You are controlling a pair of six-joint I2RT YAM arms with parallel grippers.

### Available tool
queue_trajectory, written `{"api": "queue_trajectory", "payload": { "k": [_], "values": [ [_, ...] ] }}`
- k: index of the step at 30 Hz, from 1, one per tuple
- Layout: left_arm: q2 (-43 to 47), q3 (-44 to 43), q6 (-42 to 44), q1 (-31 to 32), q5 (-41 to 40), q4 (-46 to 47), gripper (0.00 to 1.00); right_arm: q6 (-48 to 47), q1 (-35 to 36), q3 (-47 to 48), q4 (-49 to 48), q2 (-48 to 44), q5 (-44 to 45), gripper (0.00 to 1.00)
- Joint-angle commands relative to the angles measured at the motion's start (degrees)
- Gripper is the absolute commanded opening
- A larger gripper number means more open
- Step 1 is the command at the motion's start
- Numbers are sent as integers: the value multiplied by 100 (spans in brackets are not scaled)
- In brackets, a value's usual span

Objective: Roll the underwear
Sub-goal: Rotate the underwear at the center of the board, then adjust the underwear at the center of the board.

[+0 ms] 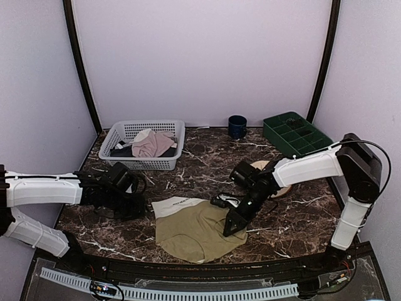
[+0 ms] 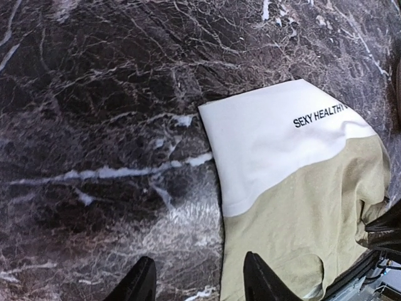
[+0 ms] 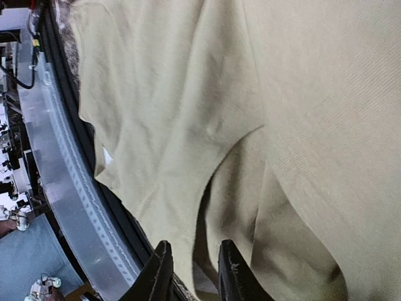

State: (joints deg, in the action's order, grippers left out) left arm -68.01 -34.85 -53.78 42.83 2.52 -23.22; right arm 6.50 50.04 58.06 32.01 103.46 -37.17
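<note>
The khaki edge of the underwear is by my left gripper's open fingers, which are short of the cream waistband. My left gripper will next move outward and down onto the nearer end of that waistband.
The olive-khaki underwear (image 1: 194, 231) lies flat on the dark marble table near the front edge, its cream waistband (image 1: 178, 205) toward the left arm. In the left wrist view the waistband (image 2: 269, 135) shows dark lettering above the khaki cloth (image 2: 307, 213). My left gripper (image 1: 136, 202) (image 2: 200, 285) is open, its fingers straddling the cloth's left edge with nothing held. My right gripper (image 1: 234, 222) (image 3: 195, 273) sits at the garment's right side, jaws nearly closed with a fold of khaki cloth (image 3: 188, 125) between the fingers.
A white basket (image 1: 169, 164) at the back left holds a pale pink garment (image 1: 153, 144) and a dark one. A blue mug (image 1: 237, 126) and a green compartment tray (image 1: 294, 133) stand at the back. A round plate (image 1: 281, 190) is partly hidden behind the right arm.
</note>
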Motion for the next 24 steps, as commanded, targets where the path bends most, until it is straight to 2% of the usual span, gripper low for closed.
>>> {"api": "queue_trajectory", "payload": {
  "k": [1, 4, 10, 14, 19, 21, 24],
  "values": [
    [-932, -666, 472, -64, 161, 490, 50, 455, -526, 74, -332, -526, -380, 28],
    [-1387, -1056, 551, -113, -38, 356, 49, 837, -939, 92, -514, -638, -176, 31],
    [-1707, -1238, 300, -397, -257, 172, 48, 989, -1268, 391, -279, -455, 915, 35],
    [-2140, -1548, 335, -432, -299, -220, 48, 1060, -1290, 685, -193, -220, 1048, 36],
    [-2670, -1847, 453, -430, -119, -111, 45, 1117, -1368, 497, -256, -430, 1193, 36],
    [-2921, -2027, 559, -426, -59, -77, 37, 1115, -1439, 388, -269, -528, 1231, 37],
    [-3282, -2474, 1037, -395, 252, 173, 6, 1108, -1606, 288, -308, -699, 1278, 36]
  ]
}}
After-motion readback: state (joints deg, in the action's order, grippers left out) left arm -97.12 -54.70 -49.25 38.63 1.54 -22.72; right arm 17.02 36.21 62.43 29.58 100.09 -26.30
